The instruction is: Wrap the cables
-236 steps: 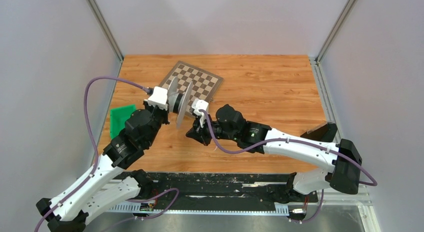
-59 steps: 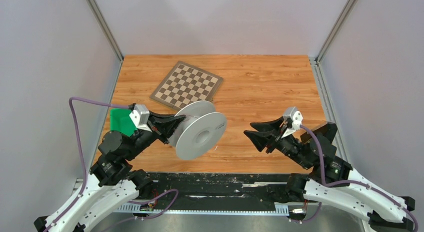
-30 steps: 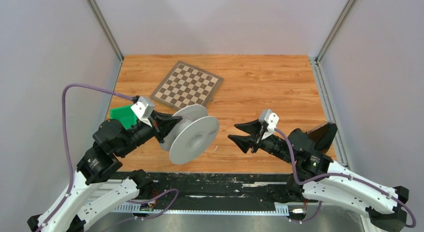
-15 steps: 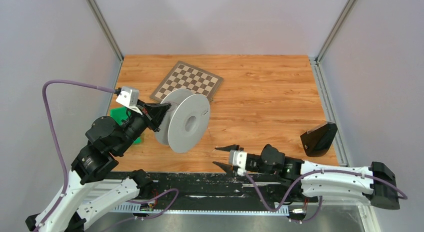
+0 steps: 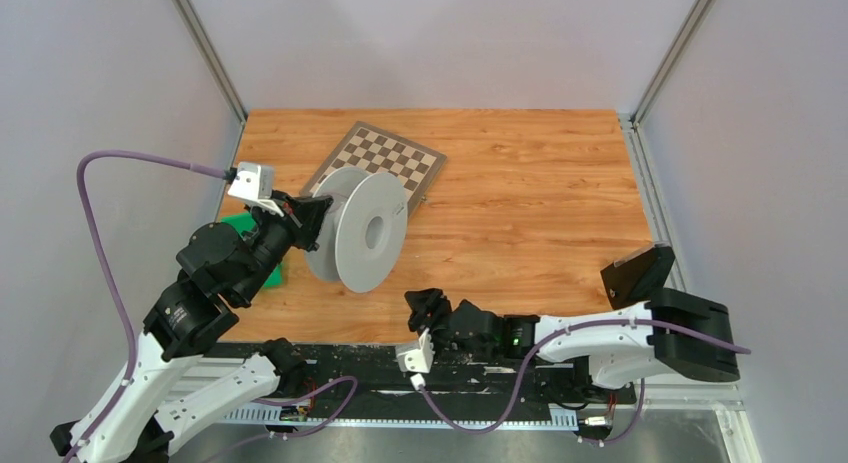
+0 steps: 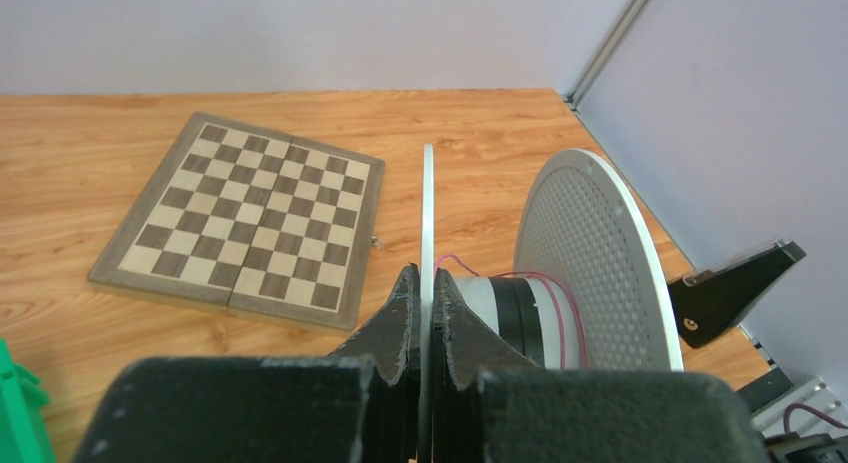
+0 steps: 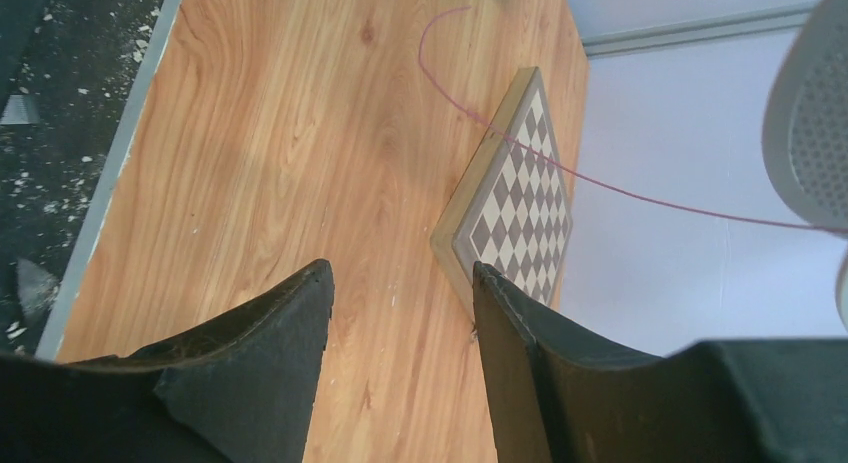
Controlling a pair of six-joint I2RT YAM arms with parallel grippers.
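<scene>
The cable's curved end [image 7: 434, 81] is ahead of my right gripper's open fingers. I need to move my right gripper to the left in the top view and close it on that end.
A grey spool [image 5: 365, 233] hangs above the left half of the table, its flanges nearly upright. My left gripper [image 5: 308, 216] is shut on the thin edge of one flange [image 6: 427, 213]. In the left wrist view a thin pink cable [image 6: 560, 313] makes a few turns on the spool's core, between that flange and the perforated one [image 6: 590, 263]. My right gripper [image 5: 425, 306] sits low near the table's front edge, right of and below the spool. It is open [image 7: 400, 273] with nothing between its fingers. A loose run of the cable [image 7: 600, 186] hangs from the spool [image 7: 810, 113], its end free in the air.
A chessboard [image 5: 385, 161] lies flat at the back left, just behind the spool. A green block [image 5: 238, 226] is partly hidden behind the left arm. A black wedge-shaped piece [image 5: 640, 273] stands near the right edge. Grey walls enclose the table on three sides.
The right arm has dropped from mid-table to lie low along the front edge, its jaws drawing closer together. The left arm has lifted the spool, turning it more upright.
</scene>
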